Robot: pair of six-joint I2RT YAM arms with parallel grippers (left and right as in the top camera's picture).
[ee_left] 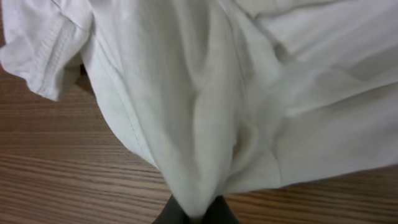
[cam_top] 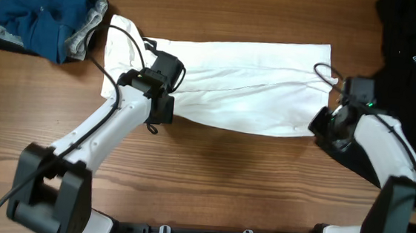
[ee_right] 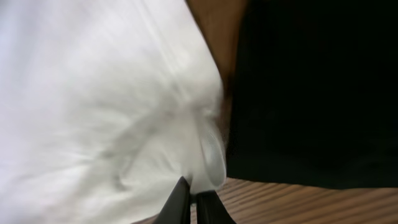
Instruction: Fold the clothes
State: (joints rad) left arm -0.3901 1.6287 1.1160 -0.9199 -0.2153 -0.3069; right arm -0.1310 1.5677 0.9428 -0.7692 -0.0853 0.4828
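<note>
The T-shirt's sleeve end (cam_top: 116, 68) (ee_left: 51, 53) is outward and to the left of my left gripper in the overhead view. My left gripper will next move outward toward that end and let go of the T-shirt's edge.
The white T-shirt (cam_top: 251, 86) lies stretched across the middle of the wooden table, folded into a long band with no print showing. My left gripper (cam_top: 161, 107) is shut on its lower left edge; in the left wrist view the cloth (ee_left: 205, 112) bunches into the jaws (ee_left: 198, 214). My right gripper (cam_top: 323, 124) is shut on the shirt's lower right corner; in the right wrist view the white cloth (ee_right: 106, 106) is pinched between the fingers (ee_right: 194, 202).
A blue and grey pile of garments (cam_top: 45, 16) lies at the back left. A black garment with a small light logo (cam_top: 413, 58) lies at the right, under my right arm, and shows in the right wrist view (ee_right: 311, 87).
</note>
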